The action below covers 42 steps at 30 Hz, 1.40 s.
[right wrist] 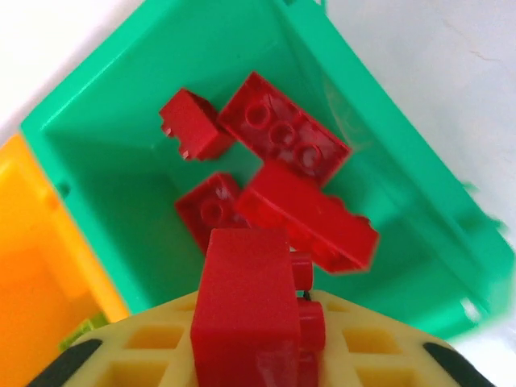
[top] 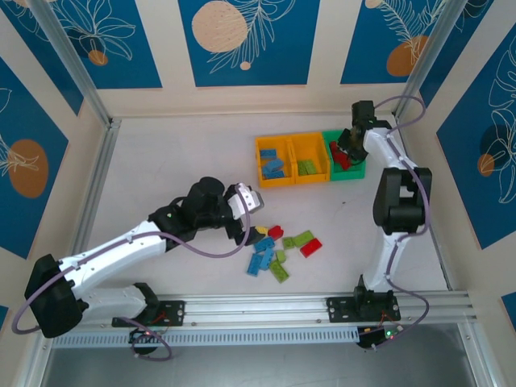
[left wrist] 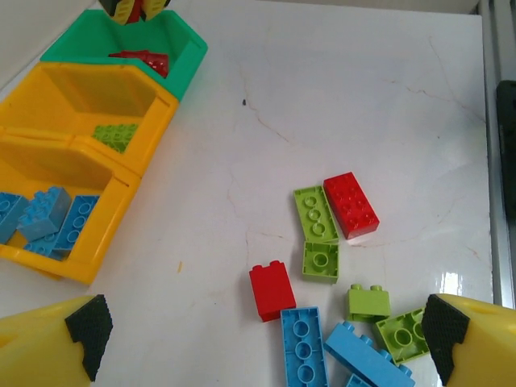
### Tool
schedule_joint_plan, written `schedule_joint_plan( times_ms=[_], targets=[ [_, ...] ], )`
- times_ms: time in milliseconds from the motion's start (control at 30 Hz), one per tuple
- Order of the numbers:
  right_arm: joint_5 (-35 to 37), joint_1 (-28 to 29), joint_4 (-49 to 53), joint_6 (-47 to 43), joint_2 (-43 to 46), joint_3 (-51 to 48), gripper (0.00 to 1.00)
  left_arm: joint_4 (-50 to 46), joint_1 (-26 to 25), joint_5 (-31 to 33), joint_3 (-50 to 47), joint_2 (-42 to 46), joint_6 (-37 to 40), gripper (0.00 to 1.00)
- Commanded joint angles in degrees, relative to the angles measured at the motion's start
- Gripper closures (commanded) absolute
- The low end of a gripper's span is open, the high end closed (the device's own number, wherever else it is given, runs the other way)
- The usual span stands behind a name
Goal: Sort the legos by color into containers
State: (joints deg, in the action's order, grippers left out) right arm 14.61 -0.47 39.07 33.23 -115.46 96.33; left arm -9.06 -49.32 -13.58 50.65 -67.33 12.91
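Observation:
My left gripper lowers its open fingers around the small red brick beside the long blue one next.
Loose legos [top: 278, 246] in blue, lime green and red lie in a pile near the table's middle. My left gripper [left wrist: 266, 337] hangs open over them, with a small red brick [left wrist: 272, 290] and a long blue one [left wrist: 303, 351] between its fingers [left wrist: 89, 334]. The containers stand in a row at the back: a yellow bin [top: 260, 165] with blue bricks, a yellow bin [top: 294, 145] with green bricks, and a green bin [right wrist: 379, 113] with several red bricks [right wrist: 282, 133]. My right gripper [right wrist: 274, 347] hovers over the green bin, shut on a red brick [right wrist: 242, 298].
An aluminium rail [top: 322, 306] runs along the near edge and another rail [top: 97, 185] along the left side. Walls close in the back and right. Bare table lies left of the bins and between the bins and the pile.

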Motion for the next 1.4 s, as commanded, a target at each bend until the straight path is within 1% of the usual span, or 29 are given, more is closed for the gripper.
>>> schedule_joint_plan(
  times_ms=[0, 67, 167, 233, 300, 467, 500, 567, 667, 767, 833, 933, 1067, 1233, 1367],
  targets=[
    [-2.06, -0.03, 7.21, -1.08, -2.13, 7.17, 0.49, -0.25, -0.79, 1.73, 2.38, -0.57, -5.75, 0.00],
    [-1.94, -0.06, 8.63, -0.77, -1.16, 8.21, 0.45, -0.86, -0.87, 1.89, 3.13, -1.46, -7.52, 0.00],
    [-2.30, -0.07, 9.25, 0.11, 3.63, 6.01, 0.44, -2.44, -0.97, 1.64, 4.93, -3.75, -9.08, 0.00],
    [-2.23, 0.50, 10.09, 0.63, 8.48, 3.30, 0.44, -3.58, -0.99, 1.52, 6.62, -5.84, -10.74, 0.00],
    [-2.42, 1.60, 10.12, 1.34, 14.45, -1.14, 0.44, -5.19, -0.96, 1.05, 9.04, -8.52, -12.63, 0.00],
    [-5.88, 4.70, 8.96, 3.92, 30.16, -16.11, 0.41, -11.28, -1.26, 0.86, 15.89, -16.89, -16.25, 0.00],
    [-6.05, 5.17, 9.08, 4.59, 33.14, -19.03, 0.40, -12.12, -1.41, 1.57, 16.94, -18.65, -17.15, 0.00],
    [-6.53, 5.64, 9.42, 5.47, 38.11, -23.65, 0.38, -14.77, -1.70, 4.98, 19.52, -22.23, -19.71, 0.00],
    [-6.92, 5.83, 11.43, 5.38, 43.80, -27.84, 0.36, -17.47, -2.42, 4.48, 22.24, -27.27, -19.16, 0.02],
    [-6.63, 5.83, 13.51, 4.50, 46.46, -29.26, 0.35, -18.26, -2.93, 3.33, 23.79, -31.83, -19.89, 0.10],
    [-6.44, 5.74, 14.13, 4.01, 46.94, -29.72, 0.35, -20.47, -3.14, 3.50, 25.89, -35.28, -20.65, 0.14],
    [-6.51, 5.79, 14.50, 3.81, 46.90, -29.88, 0.34, -22.87, -3.92, 5.10, 28.32, -39.26, -20.63, 0.16],
    [-7.26, 5.81, 13.62, 3.95, 46.30, -30.33, 0.34, -24.25, -4.44, 4.84, 29.56, -42.47, -20.13, 0.25],
    [-8.02, 5.96, 13.36, 4.21, 45.41, -30.16, 0.34, -26.69, -5.08, 5.86, 31.24, -46.33, -18.71, 0.27],
    [-8.23, 6.27, 13.65, 4.47, 45.34, -30.11, 0.34, -26.81, -5.17, 7.36, 31.82, -47.80, -18.36, 0.44]
  ],
)
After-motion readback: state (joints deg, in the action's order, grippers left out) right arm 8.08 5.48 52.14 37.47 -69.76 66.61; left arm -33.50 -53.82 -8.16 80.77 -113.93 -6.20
